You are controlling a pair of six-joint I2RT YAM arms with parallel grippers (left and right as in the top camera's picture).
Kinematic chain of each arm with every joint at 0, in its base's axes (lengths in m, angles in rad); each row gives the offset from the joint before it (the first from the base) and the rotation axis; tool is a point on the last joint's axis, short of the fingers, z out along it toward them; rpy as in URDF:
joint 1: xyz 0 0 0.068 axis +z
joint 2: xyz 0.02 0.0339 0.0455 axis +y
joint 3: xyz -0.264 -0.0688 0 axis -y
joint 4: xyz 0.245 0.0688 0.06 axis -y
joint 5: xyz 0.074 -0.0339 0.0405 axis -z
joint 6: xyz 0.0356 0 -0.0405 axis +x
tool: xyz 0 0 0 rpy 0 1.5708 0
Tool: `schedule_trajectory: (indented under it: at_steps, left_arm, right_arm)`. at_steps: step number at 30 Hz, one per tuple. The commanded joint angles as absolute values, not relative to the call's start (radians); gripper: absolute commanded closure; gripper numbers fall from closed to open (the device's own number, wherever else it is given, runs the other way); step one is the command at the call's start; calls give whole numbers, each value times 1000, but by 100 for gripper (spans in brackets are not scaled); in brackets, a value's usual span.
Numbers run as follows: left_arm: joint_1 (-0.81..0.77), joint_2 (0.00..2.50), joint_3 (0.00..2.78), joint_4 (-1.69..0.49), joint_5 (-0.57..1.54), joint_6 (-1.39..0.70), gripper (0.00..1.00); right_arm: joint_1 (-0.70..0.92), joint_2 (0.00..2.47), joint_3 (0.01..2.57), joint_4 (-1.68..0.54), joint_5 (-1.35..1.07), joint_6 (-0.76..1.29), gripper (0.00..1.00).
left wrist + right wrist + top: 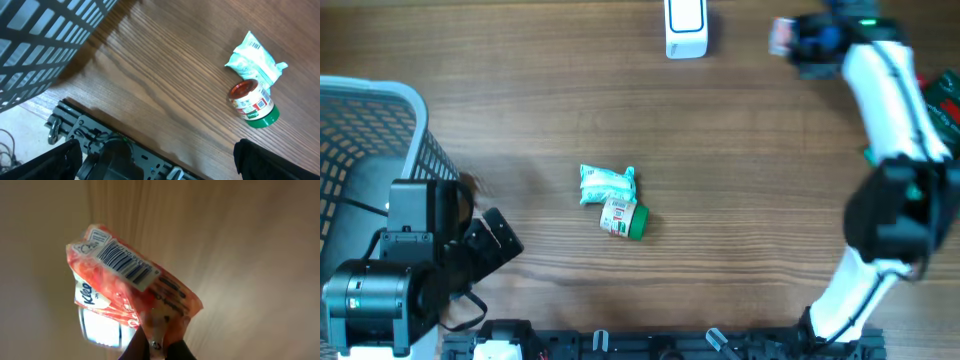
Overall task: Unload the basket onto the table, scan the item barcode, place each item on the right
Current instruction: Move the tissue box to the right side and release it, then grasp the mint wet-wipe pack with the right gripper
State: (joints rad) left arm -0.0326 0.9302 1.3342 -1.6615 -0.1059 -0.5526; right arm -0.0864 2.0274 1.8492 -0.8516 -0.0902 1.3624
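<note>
I should next move my right gripper to the right in the overhead view and then down onto the green package (943,108), because other items already lie there away from the scanner.
My right gripper (157,347) is shut on the lower edge of an orange-red Kleenex tissue packet (125,287), held up off the table. The packet's white label with its barcode (122,262) faces the wrist camera. In the overhead view that packet (781,38) hangs at the far right, and my right gripper (798,42) is to the right of the white scanner (685,28). The scanner (100,327) shows as a bright white patch behind the packet. My left gripper (160,167) stands wide open with nothing in it, beside the basket.
A grey mesh basket (370,130) fills the left side (45,40). A green-white packet (607,184) and a small jar with a green lid (623,218) lie together mid-table, also in the left wrist view as the packet (252,57) and jar (252,102).
</note>
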Motion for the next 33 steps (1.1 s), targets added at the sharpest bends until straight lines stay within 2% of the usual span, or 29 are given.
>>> schedule_trajectory:
  at_steps: [1, 3, 6, 7, 8, 9, 10, 11, 13, 15, 17, 19, 22, 26, 29, 31, 33]
  left_arm:
    - [-35, 929, 1338, -1662, -101, -562, 0]
    - [-35, 929, 1338, -1662, -101, -562, 0]
    - [-35, 929, 1338, -1662, -101, -562, 0]
    - [-35, 929, 1338, -1662, -101, -562, 0]
    - [-35, 929, 1338, -1662, -101, -562, 0]
    - [-35, 929, 1338, -1662, -101, -562, 0]
    - [-35, 929, 1338, -1662, -101, -562, 0]
    - [-35, 929, 1338, -1662, -101, -562, 0]
    - [-35, 929, 1338, -1662, -101, -562, 0]
    - [-35, 929, 1338, -1662, -101, -562, 0]
    - [-35, 929, 1338, -1662, -101, -562, 0]
    - [-35, 929, 1338, -1662, -101, -562, 0]
    - [-35, 929, 1338, -1662, -101, -562, 0]
    - [-35, 929, 1338, -1662, -101, -562, 0]
    - [-35, 929, 1338, -1662, -101, -562, 0]
    - [-35, 929, 1338, -1662, -101, -562, 0]
    - [-35, 929, 1338, -1662, -101, -562, 0]
  right_arm:
    - [-196, 2028, 1845, -950, 292, 1291, 95]
    - [-298, 2062, 1798, -952, 377, 1247, 95]
    - [-377, 2123, 1741, -881, 315, 1120, 94]
    - [-391, 2146, 1729, -859, 284, 1092, 89]
    - [-397, 2173, 1725, -850, 280, 1063, 78]
    - [-398, 2183, 1725, -843, 291, 1034, 62]
    - [-398, 2184, 1726, -822, 290, 976, 37]
    - [-397, 2176, 1747, -810, 277, 876, 21]
    - [-394, 2151, 1821, -856, 248, 803, 2]
    - [-391, 2083, 1891, -931, 149, 813, 1]
    - [-376, 1982, 1898, -967, -58, 794, 1]
    - [-339, 1936, 1898, -986, -247, 673, 1]
    - [-210, 1926, 1890, -1099, -570, 377, 1]
    - [33, 1926, 1848, -1199, -574, 211, 1]
    - [270, 1926, 1730, -1153, -568, -57, 2]
    - [399, 1926, 1630, -1064, -462, -85, 2]
    - [517, 1927, 1518, -944, -368, -5, 8]
